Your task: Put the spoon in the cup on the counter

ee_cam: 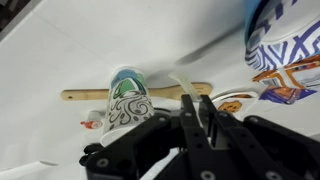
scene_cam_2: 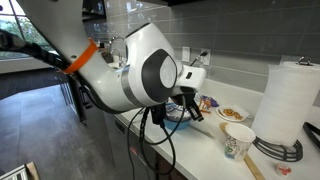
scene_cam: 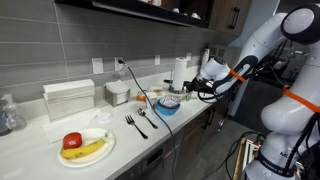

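I should bring the spoon down next with my gripper onto the bare counter between the cup and the patterned bowl and release it there, because that part of the counter is clear of dishes.
My gripper is shut on a pale, translucent spoon, whose handle sticks out beyond the fingertips. A paper cup with a green and black swirl pattern stands on the off-white counter, just left of the fingertips in the wrist view. The spoon is held above the counter beside the cup, not inside it. The cup also shows in an exterior view, to the right of the arm. In an exterior view the gripper hovers over the far end of the counter.
A wooden spatula lies behind the cup. A patterned bowl and a small plate of food are close by. A paper towel roll stands near the cup. A fork and a plate with an apple and banana lie further along the counter.
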`<state>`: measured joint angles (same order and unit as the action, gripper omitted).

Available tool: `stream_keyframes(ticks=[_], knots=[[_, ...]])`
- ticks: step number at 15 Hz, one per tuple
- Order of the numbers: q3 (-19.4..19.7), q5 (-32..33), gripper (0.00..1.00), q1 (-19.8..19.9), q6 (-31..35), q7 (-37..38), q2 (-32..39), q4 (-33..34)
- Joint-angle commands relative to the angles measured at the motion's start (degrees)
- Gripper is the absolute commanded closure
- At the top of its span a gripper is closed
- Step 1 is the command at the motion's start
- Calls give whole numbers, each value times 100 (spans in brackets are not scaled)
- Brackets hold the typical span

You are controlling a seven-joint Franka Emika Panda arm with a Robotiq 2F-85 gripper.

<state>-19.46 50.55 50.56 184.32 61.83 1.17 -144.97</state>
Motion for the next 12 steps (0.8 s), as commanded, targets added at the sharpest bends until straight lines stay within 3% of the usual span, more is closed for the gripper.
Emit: stream_keyframes(ticks=[1,7,12], knots=[[71,386,97,-107,-27,359,276,306],[362,958,97,-415,20,969,577,781],[835,1634,97,-915,-2,1668,1007,1271]])
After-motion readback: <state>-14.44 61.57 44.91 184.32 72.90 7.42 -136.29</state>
